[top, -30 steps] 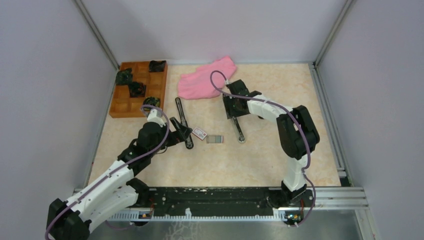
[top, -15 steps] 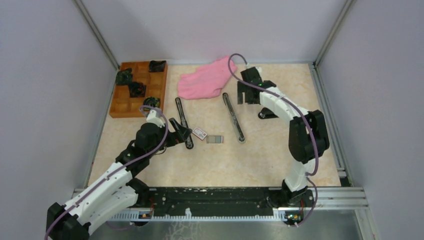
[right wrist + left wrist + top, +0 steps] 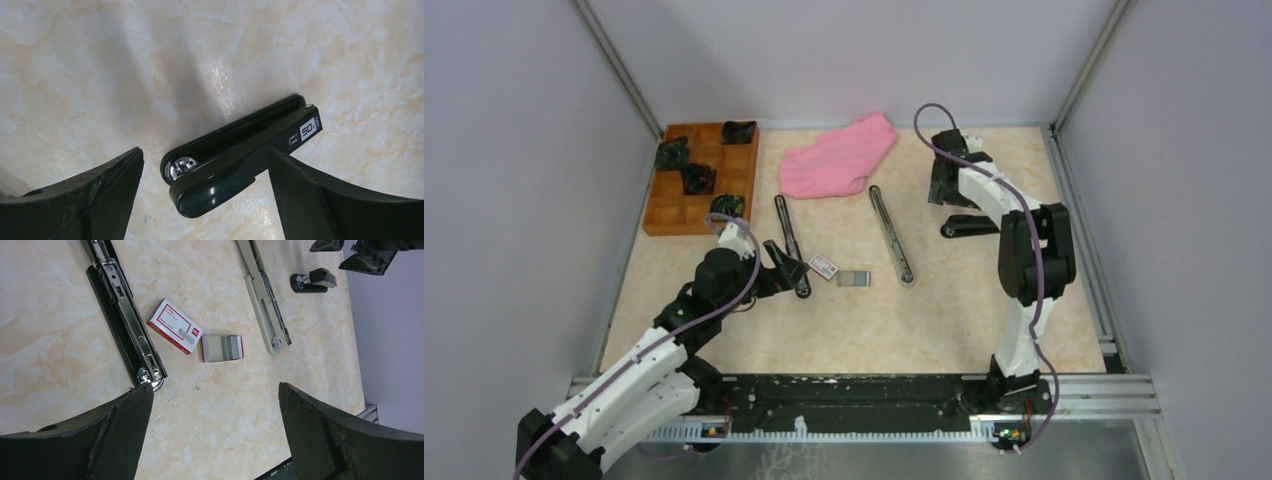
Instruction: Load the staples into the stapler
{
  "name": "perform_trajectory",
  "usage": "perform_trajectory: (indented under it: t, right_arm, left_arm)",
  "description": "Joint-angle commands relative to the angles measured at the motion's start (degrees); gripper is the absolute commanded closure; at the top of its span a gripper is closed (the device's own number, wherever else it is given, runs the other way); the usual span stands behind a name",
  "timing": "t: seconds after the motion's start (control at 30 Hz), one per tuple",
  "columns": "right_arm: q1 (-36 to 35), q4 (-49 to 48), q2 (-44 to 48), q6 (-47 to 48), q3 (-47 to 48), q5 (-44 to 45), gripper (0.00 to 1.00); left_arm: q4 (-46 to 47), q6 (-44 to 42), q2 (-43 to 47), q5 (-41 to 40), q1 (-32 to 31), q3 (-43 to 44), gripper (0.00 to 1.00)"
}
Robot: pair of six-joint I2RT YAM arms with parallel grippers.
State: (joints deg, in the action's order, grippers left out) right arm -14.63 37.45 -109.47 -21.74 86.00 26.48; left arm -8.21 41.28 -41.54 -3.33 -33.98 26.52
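Observation:
The robot's right gripper will next move down and back over the small black stapler to close around its thick rounded end (image 3: 216,188), because that end is still lower than the open fingers and nearer the arm's base.
The staples (image 3: 232,347) are a small silvery-grey block lying in a red-edged tray on the table, also in the top view (image 3: 856,279). A white and red staple box (image 3: 175,333) lies just left of them. A long black stapler (image 3: 125,325) lies opened flat, its chrome end by my left fingertip. My left gripper (image 3: 215,390) is open and empty, hovering near the staples, and shows in the top view (image 3: 777,265). My right gripper (image 3: 205,152) is open above a small black stapler (image 3: 240,155), which lies between its fingers; in the top view the gripper (image 3: 947,190) is at the far right.
A long grey stapler (image 3: 891,235) lies opened flat mid-table. A pink cloth (image 3: 836,155) lies at the back. A wooden compartment tray (image 3: 664,213) with several pieces of crumpled black plastic stands at the back left. Grey walls enclose the table.
My right arm has left the grey stapler and swung right and back, now over the small black stapler. My left arm has barely moved.

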Motion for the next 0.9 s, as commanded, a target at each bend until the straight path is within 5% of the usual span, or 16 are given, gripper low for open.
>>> perform_trajectory:
  t: [0.0, 0.47, 0.87]
  right_arm:
    - [0.3, 1.7, -0.6, -2.5, -0.2, 0.7, 0.08]
    - [3.1, -2.2, 12.1, -3.5, -15.4, -2.3, 0.17]
    - [5.7, -4.5, 11.5, -9.9, -14.4, -8.0, 0.15]
  left_arm:
    - [1.3, -0.8, -0.3, 2.0, 0.3, -0.7, 0.01]
    - [4.0, -0.3, -3.9, 5.8, 0.3, -0.7, 0.01]
    - [4.5, 0.6, -4.4, 7.3, 0.3, -1.1, 0.01]
